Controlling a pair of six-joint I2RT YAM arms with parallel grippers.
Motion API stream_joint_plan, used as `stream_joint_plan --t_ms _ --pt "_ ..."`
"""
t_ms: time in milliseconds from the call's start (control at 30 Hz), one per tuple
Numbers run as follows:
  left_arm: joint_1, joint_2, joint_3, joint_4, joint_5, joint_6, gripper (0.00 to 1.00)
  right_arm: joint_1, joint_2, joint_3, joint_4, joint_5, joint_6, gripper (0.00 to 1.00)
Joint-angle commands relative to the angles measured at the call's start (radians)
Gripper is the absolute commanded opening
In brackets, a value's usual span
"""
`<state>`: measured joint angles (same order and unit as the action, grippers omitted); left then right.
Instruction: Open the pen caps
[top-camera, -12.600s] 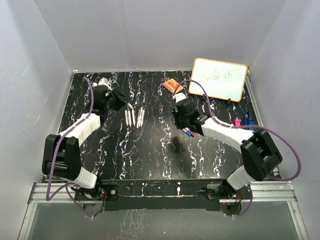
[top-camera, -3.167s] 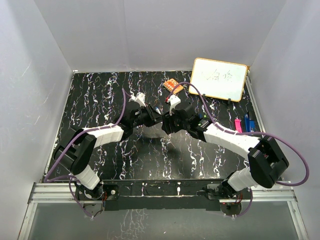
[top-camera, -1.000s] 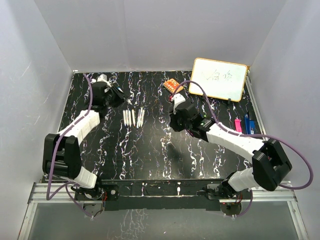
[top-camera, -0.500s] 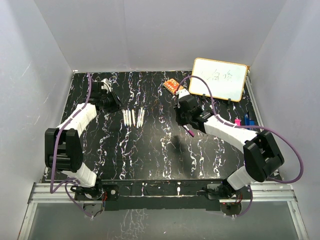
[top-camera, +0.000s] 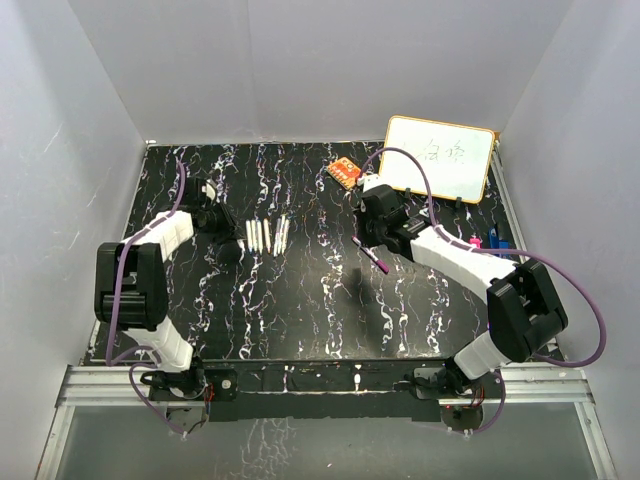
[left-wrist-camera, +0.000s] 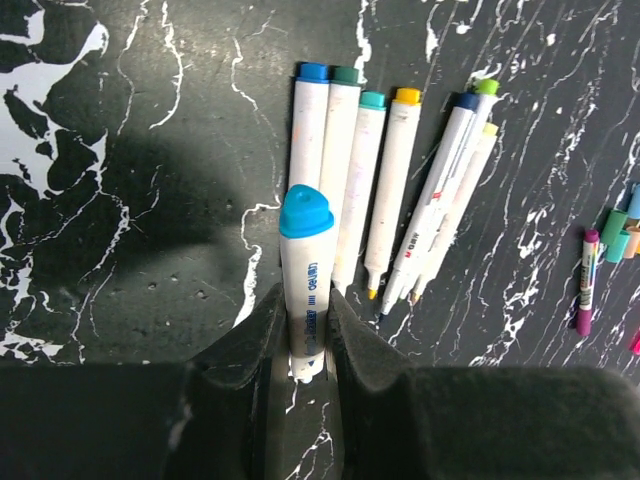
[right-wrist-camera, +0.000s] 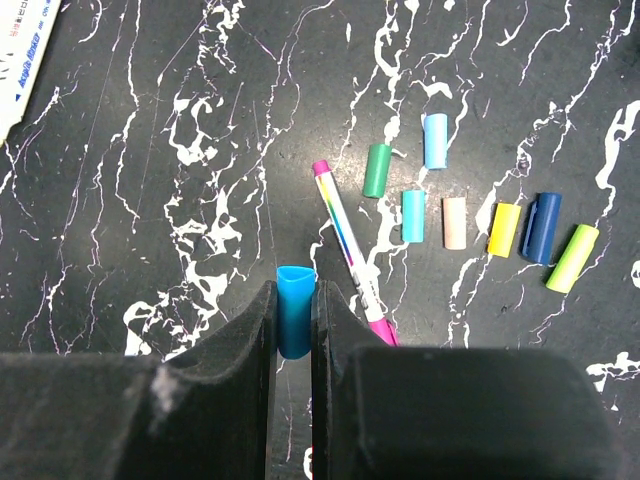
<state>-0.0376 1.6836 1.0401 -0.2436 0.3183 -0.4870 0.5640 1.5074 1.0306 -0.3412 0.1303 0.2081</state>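
Observation:
I will lower my left gripper next and let go of the white marker's body (left-wrist-camera: 305, 275) beside the row's blue-ended marker, because the table below has room for it there.
My left gripper (left-wrist-camera: 302, 330) is shut on a white marker barrel (left-wrist-camera: 305, 275) with a blue end, held just left of a row of several uncapped white markers (left-wrist-camera: 375, 185) lying on the table. In the top view it (top-camera: 222, 225) is beside that row (top-camera: 266, 233). My right gripper (right-wrist-camera: 293, 305) is shut on a blue pen cap (right-wrist-camera: 295, 300) well above the table. Several loose caps lie ahead of it: green (right-wrist-camera: 377, 170), light blue (right-wrist-camera: 435, 140), teal (right-wrist-camera: 413, 215), yellow (right-wrist-camera: 506, 229), dark blue (right-wrist-camera: 541, 227). In the top view the right gripper (top-camera: 372, 243) is right of centre.
A thin marker with a pink cap (right-wrist-camera: 350, 250) lies on the table below the right gripper's fingers. A small whiteboard (top-camera: 438, 158) leans at the back right, with an orange patterned block (top-camera: 345, 172) left of it. Pink and blue items (top-camera: 484, 241) lie near the right edge.
The grippers met at the centre, then drew apart, marker left and blue cap right. Over the last second the left gripper came down beside the marker row and the right swung toward the loose caps.

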Motion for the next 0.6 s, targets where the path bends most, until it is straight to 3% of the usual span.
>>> stream_joint_plan --t_ms 0,400,567 --pt "0.015 0.008 -0.014 -0.001 0.003 0.017 0.09 -0.016 -0.013 0.048 0.025 0.017 -0.011 0.00" --pt "0.018 0.058 -0.033 0.033 -0.003 0.011 0.22 -0.044 0.011 0.052 0.038 0.004 -0.012 0.00" --pt "0.019 0.086 -0.041 0.053 0.006 0.006 0.22 -0.054 0.011 0.054 0.038 0.004 -0.015 0.00"
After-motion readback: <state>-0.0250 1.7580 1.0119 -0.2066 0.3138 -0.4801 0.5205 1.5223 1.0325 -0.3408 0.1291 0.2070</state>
